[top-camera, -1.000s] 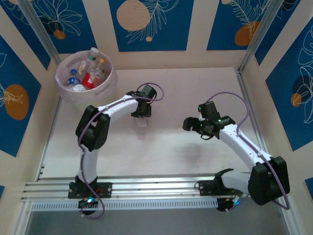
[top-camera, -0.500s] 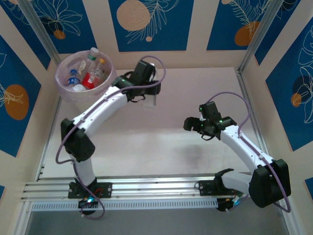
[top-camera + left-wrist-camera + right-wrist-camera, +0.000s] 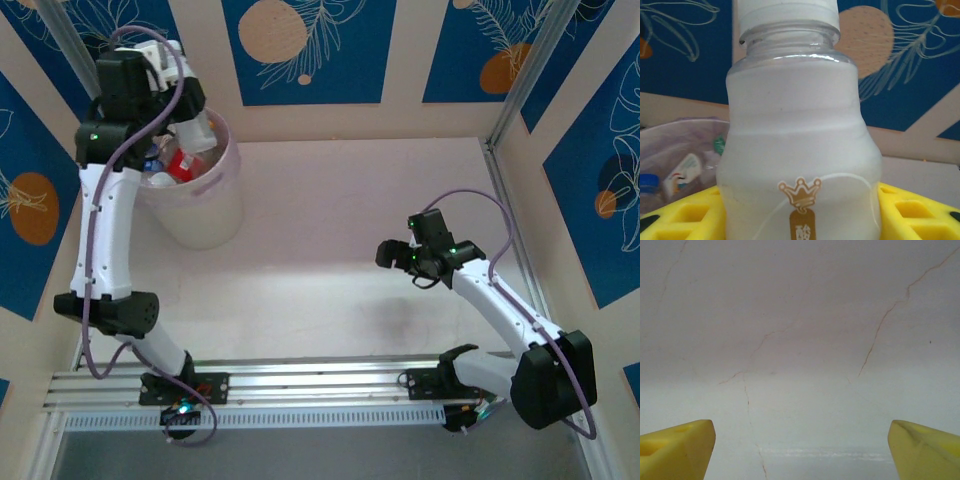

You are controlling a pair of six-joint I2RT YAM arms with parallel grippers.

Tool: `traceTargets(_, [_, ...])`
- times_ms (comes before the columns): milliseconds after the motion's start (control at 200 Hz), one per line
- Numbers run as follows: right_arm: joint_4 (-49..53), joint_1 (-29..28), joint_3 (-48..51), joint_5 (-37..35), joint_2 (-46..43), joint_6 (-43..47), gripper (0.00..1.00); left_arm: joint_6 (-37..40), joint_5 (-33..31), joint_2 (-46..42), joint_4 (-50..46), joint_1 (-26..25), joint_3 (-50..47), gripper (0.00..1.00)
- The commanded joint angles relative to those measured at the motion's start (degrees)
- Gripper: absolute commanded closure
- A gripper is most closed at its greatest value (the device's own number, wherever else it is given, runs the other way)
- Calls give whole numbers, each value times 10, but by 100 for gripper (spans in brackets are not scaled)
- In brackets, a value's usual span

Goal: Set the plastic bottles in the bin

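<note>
I will next tilt my left gripper downward over the bin's opening (image 3: 188,160) (image 3: 692,150) and release the milky bottle toward the bottles lying inside, because it still stands upright above the bin's rim.
A milky plastic bottle (image 3: 800,135) with a white cap and a gold crown mark stands upright between the yellow fingers (image 3: 675,220) of my left gripper (image 3: 800,210), which is shut on it. From above, the left gripper (image 3: 185,115) holds this bottle (image 3: 197,130) high over the bin's (image 3: 215,205) far-left opening. Several bottles (image 3: 180,160) lie inside the bin, among them red-labelled and blue-capped ones. In the left wrist view the bin's rim (image 3: 675,132) shows low on the left. My right gripper (image 3: 392,255) hovers open over the bare table, nothing between its fingers (image 3: 677,450).
The pale table top (image 3: 330,200) has fine cracks (image 3: 747,395) under the right gripper. Blue-and-cream patterned walls (image 3: 310,50) enclose the table on three sides. Metal posts (image 3: 520,75) stand at the back corners, and an aluminium rail (image 3: 320,385) runs along the near edge.
My left arm has swung up and to the left from the table's middle to above the bin, carrying the bottle. The bin's side wall shows more now. The right arm has stayed put.
</note>
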State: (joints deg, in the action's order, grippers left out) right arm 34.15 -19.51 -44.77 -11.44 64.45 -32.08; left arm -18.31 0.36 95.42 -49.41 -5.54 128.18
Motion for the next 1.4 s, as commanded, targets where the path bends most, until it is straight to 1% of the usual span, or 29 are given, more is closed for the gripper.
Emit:
traceTargets(0, [10,-1,10,-9,-17,-7,10,-6,80,8,-7,56,-1,83])
traceTargets(110, [8,3,16,-10,-21,-9,10,-8,81,30,-17,90,-3,83])
traceTargets(245, [12,3,17,-9,-25,-10,10,15,47,58,-41,108,-7,84])
traceTargets(475, [14,7,21,-10,-29,-10,10,46,13,62,-27,111,-70,85])
traceTargets(725, [16,7,22,-12,-32,-10,10,51,7,55,-16,112,-138,85])
traceTargets(810, [16,8,21,-12,-32,-10,10,55,0,47,-9,111,-164,83])
traceTargets(855, [17,8,22,-12,-32,-10,10,59,-3,44,-6,112,-173,78])
traceTargets(920, [17,8,22,-11,-31,-9,10,62,-4,43,-8,114,-176,64])
traceTargets(975, [18,8,21,-11,-32,-8,10,63,1,43,-10,116,-172,50])
traceTargets(1135, [15,9,20,-10,-31,-8,10,65,8,43,-19,122,-134,26])
traceTargets(1270, [15,8,17,-9,-29,-8,10,81,-4,51,-35,124,-80,13])
traceTargets(1336, [15,9,15,-8,-28,-6,10,94,-31,59,-54,125,-43,12])
traceTargets(1396, [17,9,14,-9,-27,-5,10,97,-35,65,-65,130,-19,11])
